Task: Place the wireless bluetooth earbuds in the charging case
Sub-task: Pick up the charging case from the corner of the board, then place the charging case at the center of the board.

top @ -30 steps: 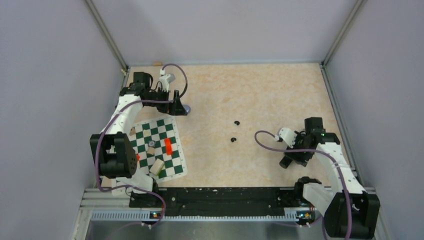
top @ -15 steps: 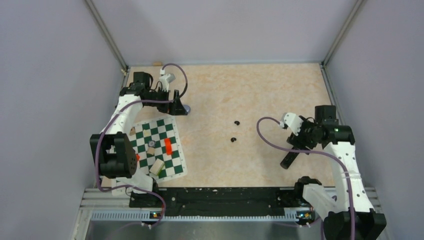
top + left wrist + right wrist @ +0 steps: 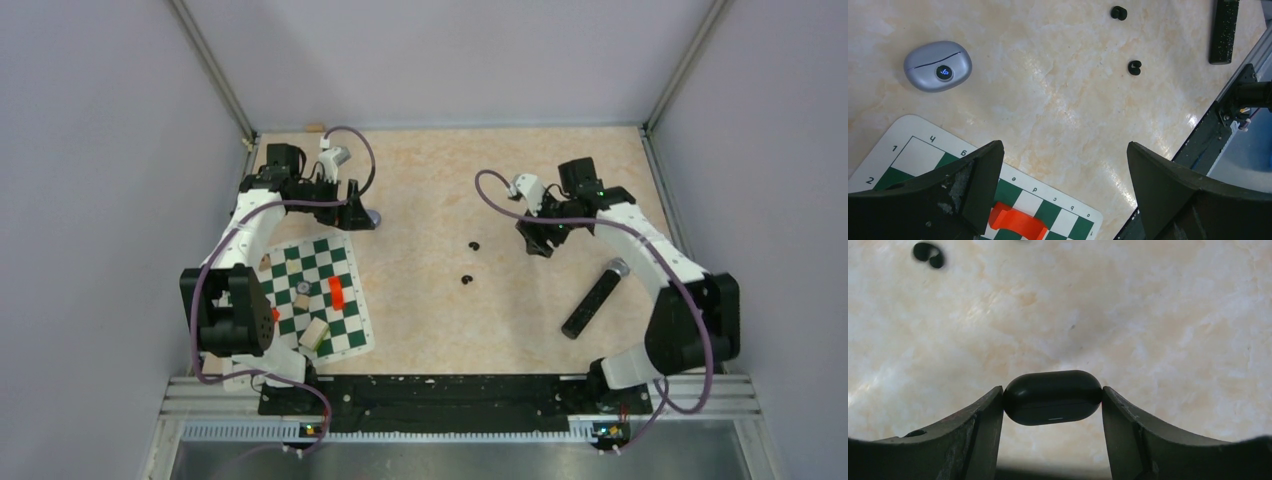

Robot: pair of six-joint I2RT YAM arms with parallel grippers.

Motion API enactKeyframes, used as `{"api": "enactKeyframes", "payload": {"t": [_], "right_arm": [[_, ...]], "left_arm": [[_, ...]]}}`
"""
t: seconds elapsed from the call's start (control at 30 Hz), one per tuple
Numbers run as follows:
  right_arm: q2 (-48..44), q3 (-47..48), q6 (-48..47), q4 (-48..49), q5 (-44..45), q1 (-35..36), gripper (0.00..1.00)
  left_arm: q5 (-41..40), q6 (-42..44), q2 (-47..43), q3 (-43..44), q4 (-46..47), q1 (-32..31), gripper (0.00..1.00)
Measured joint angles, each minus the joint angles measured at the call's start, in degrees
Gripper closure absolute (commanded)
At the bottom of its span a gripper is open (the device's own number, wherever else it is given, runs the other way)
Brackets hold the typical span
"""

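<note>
Next I should move my right gripper left in the top view and down, releasing the black case (image 3: 1052,397), since bare tabletop beside the earbuds lies below it there.
Two small black C-shaped earbuds (image 3: 474,244) (image 3: 466,279) lie apart on the table's middle; the left wrist view shows both (image 3: 1118,12) (image 3: 1134,67). A lavender-grey oval charging case (image 3: 938,66) with a lit dot lies closed on the table by the chessboard's far corner (image 3: 374,216). My left gripper (image 3: 1065,165) hangs open beside it (image 3: 352,210), holding nothing. My right gripper (image 3: 1052,400) is shut on a black pill-shaped case (image 3: 1052,397), closed, held off the table right of the earbuds (image 3: 540,240). One earbud (image 3: 929,254) shows at the top left of that wrist view.
A long black microphone-like cylinder (image 3: 596,298) lies at an angle at the right. A green-and-white chessboard (image 3: 345,262) lies at the left with an orange piece (image 3: 337,292) and a wooden block (image 3: 315,332). Metal rails (image 3: 450,395) run along the near edge.
My right arm has swung from the right edge by the black cylinder to the far middle, carrying the black case toward the earbuds. The left arm has not moved.
</note>
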Motion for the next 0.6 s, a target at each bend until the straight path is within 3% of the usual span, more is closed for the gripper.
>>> {"api": "enactKeyframes", "payload": {"t": [0.13,0.37,0.6], "right_arm": [[11.8,4.7,8.9,8.8,3.7,0.9,0.73],[20.0,5.4,18.0,17.1,10.9,3.6,0.67],[25.1,5.3,21.4,18.9,13.6,6.3,0.41]], "left_arm": [[-0.9,0.4,0.0,-0.8,0.3,0.0,0.01],[-1.9,0.4,1.7,-1.0,0.9,0.0,0.01],[-2.8,0.4,2.4,-1.1,1.6,0.0,0.01]]}}
